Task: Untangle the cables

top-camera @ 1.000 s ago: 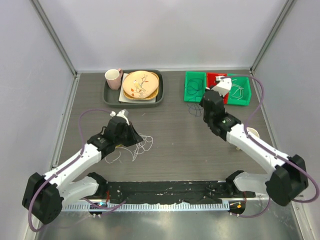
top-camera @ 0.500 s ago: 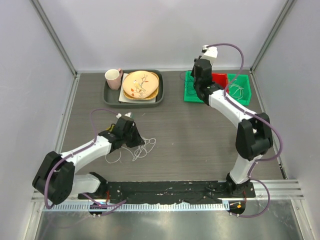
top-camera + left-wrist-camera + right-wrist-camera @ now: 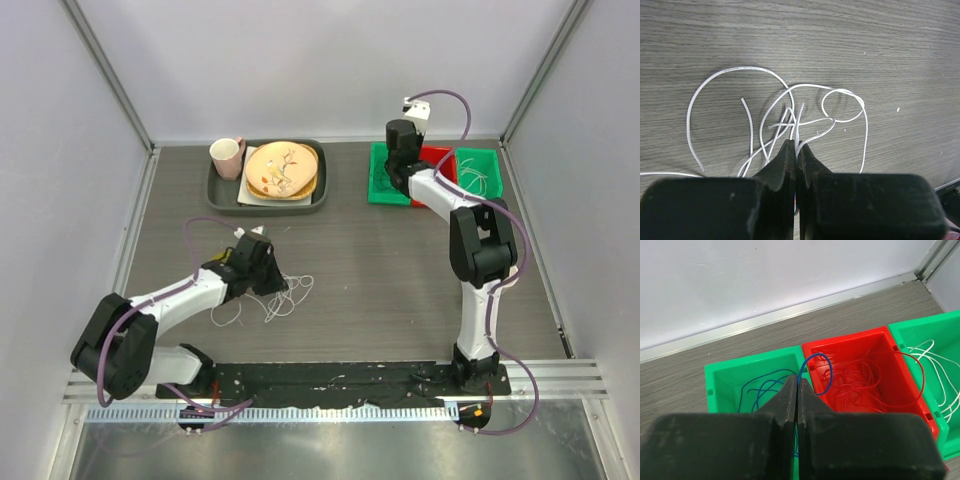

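I will next lower my right gripper over the green bin of blue cables, below and to its left in the top view, to release the matching blue cable.
A loose tangle of white cables (image 3: 790, 107) lies on the grey table, also visible in the top view as white cables (image 3: 285, 295). My left gripper (image 3: 796, 145) is shut on white strands at the tangle's near side; the left gripper (image 3: 272, 282) sits at the tangle's left edge. My right gripper (image 3: 798, 381) is shut on a blue cable (image 3: 822, 372) that loops over the red bin's corner. In the top view the right gripper (image 3: 400, 178) hangs over the bins. More blue cables (image 3: 757, 390) lie in the left green bin.
Three bins stand side by side at the back right: a green bin (image 3: 725, 375), a red bin (image 3: 875, 337) with red cables, and another green bin (image 3: 935, 332) with white cables. A dark tray (image 3: 222, 196) with plates and a pink cup (image 3: 227, 156) stands at the back left.
My right arm has swung from the front edge of the bins back over the bins, carrying the blue cable. The left gripper shifted slightly right on the white tangle.
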`<state>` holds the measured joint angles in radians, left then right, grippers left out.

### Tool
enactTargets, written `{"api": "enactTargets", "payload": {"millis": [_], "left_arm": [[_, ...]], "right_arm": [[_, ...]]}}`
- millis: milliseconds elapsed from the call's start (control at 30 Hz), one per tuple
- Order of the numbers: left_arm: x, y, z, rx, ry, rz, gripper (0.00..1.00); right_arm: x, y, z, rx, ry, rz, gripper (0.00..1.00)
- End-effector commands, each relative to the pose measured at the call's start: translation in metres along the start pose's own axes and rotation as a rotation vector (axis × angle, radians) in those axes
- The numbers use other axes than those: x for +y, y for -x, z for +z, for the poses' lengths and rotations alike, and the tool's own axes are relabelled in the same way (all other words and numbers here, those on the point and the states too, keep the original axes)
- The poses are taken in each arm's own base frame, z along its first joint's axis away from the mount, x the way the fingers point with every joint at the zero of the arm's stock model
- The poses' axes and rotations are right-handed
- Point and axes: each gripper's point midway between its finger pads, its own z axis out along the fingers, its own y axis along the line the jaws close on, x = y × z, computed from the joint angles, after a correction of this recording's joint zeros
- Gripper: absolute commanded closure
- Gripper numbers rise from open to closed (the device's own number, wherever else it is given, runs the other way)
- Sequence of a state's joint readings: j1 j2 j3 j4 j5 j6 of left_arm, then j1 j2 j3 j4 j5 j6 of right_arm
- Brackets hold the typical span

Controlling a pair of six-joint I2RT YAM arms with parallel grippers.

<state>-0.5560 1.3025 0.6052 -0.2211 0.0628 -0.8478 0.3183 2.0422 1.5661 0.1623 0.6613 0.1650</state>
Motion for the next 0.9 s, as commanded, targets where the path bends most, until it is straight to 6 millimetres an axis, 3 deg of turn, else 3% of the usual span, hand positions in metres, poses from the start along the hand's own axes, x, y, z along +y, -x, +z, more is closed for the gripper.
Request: {"api": "enactTargets", "payload": {"millis": [0, 167, 300, 367, 400, 533, 600, 733, 767, 833, 867], "left_arm": [[-0.007, 0.011, 0.003, -0.039, -0.017, 0.030, 1.00], [-0.011, 0.008, 0.006, -0.017, -0.039, 0.032, 1.00], [-0.015, 0.006, 0.005, -0.009, -0.064, 0.030, 1.00], [-0.015, 0.007, 0.003, -0.015, -0.061, 0.026, 1.00], [-0.013, 0.008, 0.002, -0.022, -0.053, 0.027, 1.00], [-0.013, 0.009, -0.001, -0.030, -0.051, 0.024, 1.00], [-0.016, 0.011, -0.004, -0.038, -0.063, 0.025, 1.00], [-0.021, 0.016, -0.010, -0.059, -0.083, 0.024, 1.00], [-0.022, 0.016, -0.011, -0.060, -0.086, 0.024, 1.00], [-0.025, 0.019, -0.015, -0.074, -0.098, 0.024, 1.00], [-0.025, 0.019, -0.016, -0.076, -0.098, 0.024, 1.00]], "right_arm": [[0.004, 0.038, 0.004, -0.083, -0.011, -0.002, 0.99], [0.041, 0.016, 0.015, -0.029, 0.151, -0.053, 0.99], [0.047, -0.022, 0.027, 0.095, 0.144, -0.069, 0.99], [0.051, -0.028, 0.029, 0.125, 0.147, -0.060, 0.99], [0.050, -0.050, 0.032, 0.181, 0.134, -0.072, 0.99], [0.051, -0.066, 0.033, 0.230, 0.126, -0.071, 0.99], [0.052, -0.063, 0.032, 0.235, 0.132, -0.071, 0.99], [0.051, -0.027, 0.019, 0.198, 0.156, -0.052, 0.88], [0.049, -0.019, 0.016, 0.190, 0.160, -0.047, 0.79], [0.046, -0.007, 0.007, 0.181, 0.165, -0.043, 0.71], [0.042, 0.008, -0.002, 0.165, 0.170, -0.031, 0.66]]}}
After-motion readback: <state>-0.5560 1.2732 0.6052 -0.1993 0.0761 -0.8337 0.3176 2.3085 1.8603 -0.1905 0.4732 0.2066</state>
